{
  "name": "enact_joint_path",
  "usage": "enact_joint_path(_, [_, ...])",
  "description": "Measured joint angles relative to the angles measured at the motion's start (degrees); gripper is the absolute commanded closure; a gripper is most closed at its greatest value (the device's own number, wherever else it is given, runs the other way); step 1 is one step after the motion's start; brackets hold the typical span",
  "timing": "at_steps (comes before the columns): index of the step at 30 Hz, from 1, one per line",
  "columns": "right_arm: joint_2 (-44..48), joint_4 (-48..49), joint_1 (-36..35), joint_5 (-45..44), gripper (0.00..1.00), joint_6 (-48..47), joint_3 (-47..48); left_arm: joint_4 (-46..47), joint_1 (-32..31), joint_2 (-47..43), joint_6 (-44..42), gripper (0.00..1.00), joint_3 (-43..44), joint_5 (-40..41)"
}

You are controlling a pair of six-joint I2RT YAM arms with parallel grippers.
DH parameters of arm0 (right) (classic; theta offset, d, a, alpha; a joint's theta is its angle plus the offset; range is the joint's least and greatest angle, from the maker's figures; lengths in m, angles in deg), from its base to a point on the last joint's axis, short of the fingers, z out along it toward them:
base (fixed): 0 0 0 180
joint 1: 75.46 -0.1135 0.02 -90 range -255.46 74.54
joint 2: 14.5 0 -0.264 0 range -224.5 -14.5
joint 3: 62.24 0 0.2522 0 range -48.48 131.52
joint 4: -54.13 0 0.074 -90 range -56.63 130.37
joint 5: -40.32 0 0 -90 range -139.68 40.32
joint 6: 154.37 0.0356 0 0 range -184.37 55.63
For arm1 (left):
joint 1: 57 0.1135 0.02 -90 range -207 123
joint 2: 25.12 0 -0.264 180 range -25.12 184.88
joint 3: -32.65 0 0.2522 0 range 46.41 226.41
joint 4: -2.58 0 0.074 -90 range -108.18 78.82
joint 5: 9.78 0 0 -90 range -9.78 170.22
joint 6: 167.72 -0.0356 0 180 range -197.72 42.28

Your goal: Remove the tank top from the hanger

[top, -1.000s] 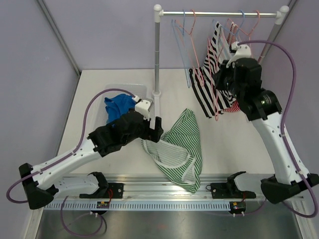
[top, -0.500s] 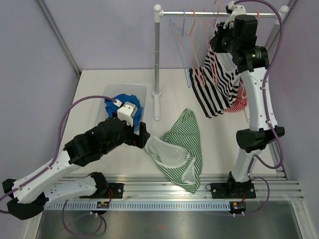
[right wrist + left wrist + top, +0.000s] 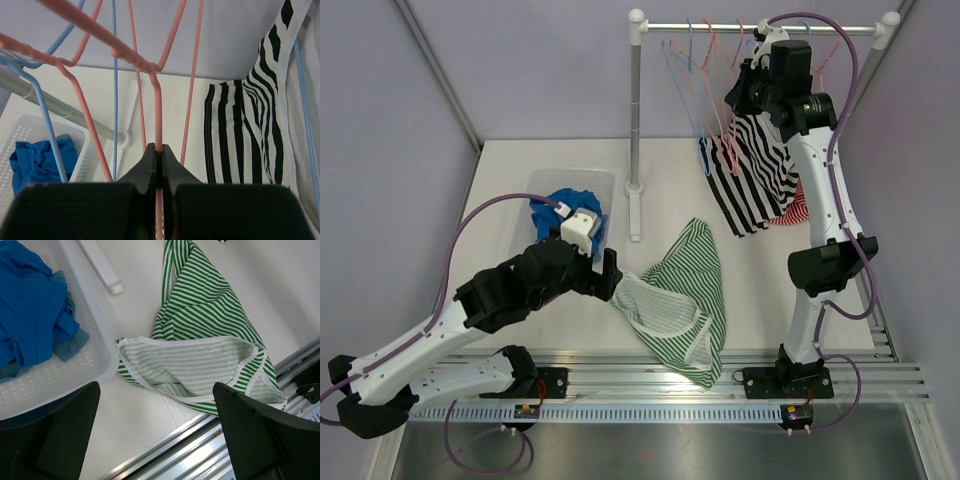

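Observation:
The white trim across the hanger-free tank top (image 3: pixel 684 299) (image 3: pixel 216 339) lies below my left gripper and to its right in the top view, so I will descend that way onto it.
A green-and-white striped tank top (image 3: pixel 685 290) lies flat on the table, free of any hanger; it also shows in the left wrist view (image 3: pixel 210 320). My left gripper (image 3: pixel 612 275) is open and empty just left of its neckline, with its fingers either side (image 3: pixel 155 390). My right gripper (image 3: pixel 742 90) is up at the rail, shut on the neck of a pink hanger (image 3: pixel 157 100), as the right wrist view (image 3: pixel 159 149) shows. A black-and-white striped tank top (image 3: pixel 755 170) hangs beside it (image 3: pixel 250 125).
The rail (image 3: pixel 760 27) carries several pink and blue hangers on a grey post (image 3: pixel 634 110). A white basket (image 3: pixel 570 177) with blue cloth (image 3: pixel 565 205) stands left of the post. A red striped garment (image 3: pixel 802 205) hangs behind the black-and-white top. A metal track (image 3: pixel 650 375) runs along the near edge.
My right arm has gone from beside the hanging clothes to the rail and moved left, shut on the pink hanger. My left gripper has drawn back left from the green top.

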Motion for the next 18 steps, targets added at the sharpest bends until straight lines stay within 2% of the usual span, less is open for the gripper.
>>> enact_joint_path(1, [0.7, 0.5, 0.0, 0.1, 0.88, 0.0, -1.1, 0.2, 0.0, 0.5, 0.0, 0.01, 0.0, 0.0])
enact_joint_path(2, [1.5, 0.8, 0.0, 0.3, 0.68, 0.2, -2.1, 0.5, 0.0, 1.0, 0.0, 0.01, 0.0, -0.1])
enact_joint_path(3, [2.1, 0.7, 0.0, 0.5, 0.53, 0.3, -2.7, 1.1, 0.0, 1.8, 0.0, 0.01, 0.0, -0.2])
enact_joint_path(5, [3.2, 0.0, 0.0, 0.7, 0.38, 0.2, -3.1, 2.6, 0.0, 3.3, 0.1, 0.01, -0.1, -0.8])
enact_joint_path(6, [3.9, -0.2, 0.0, 0.7, 0.25, 0.3, -3.3, 3.4, -0.1, 4.1, 0.1, 0.01, -0.2, -0.9])
enact_joint_path(8, [5.5, -0.8, 0.0, 0.2, 0.23, 0.0, -4.0, 5.8, -0.2, 6.8, 0.2, 0.01, -0.4, -1.5])
enact_joint_path(11, [9.9, -1.5, 0.0, -1.8, 0.13, -0.6, -6.4, 9.4, -0.6, 12.8, 0.2, 0.01, -0.4, -2.8])
enact_joint_path(13, [14.7, -1.4, 0.0, -3.5, 0.01, -1.1, -9.7, 12.3, -1.4, 17.8, 0.2, 0.01, -0.4, -3.6])
enact_joint_path(18, [31.9, 0.7, 0.0, -8.3, 0.01, -1.5, -22.0, 17.1, -4.0, 32.1, 0.2, 0.01, 0.4, -5.9])
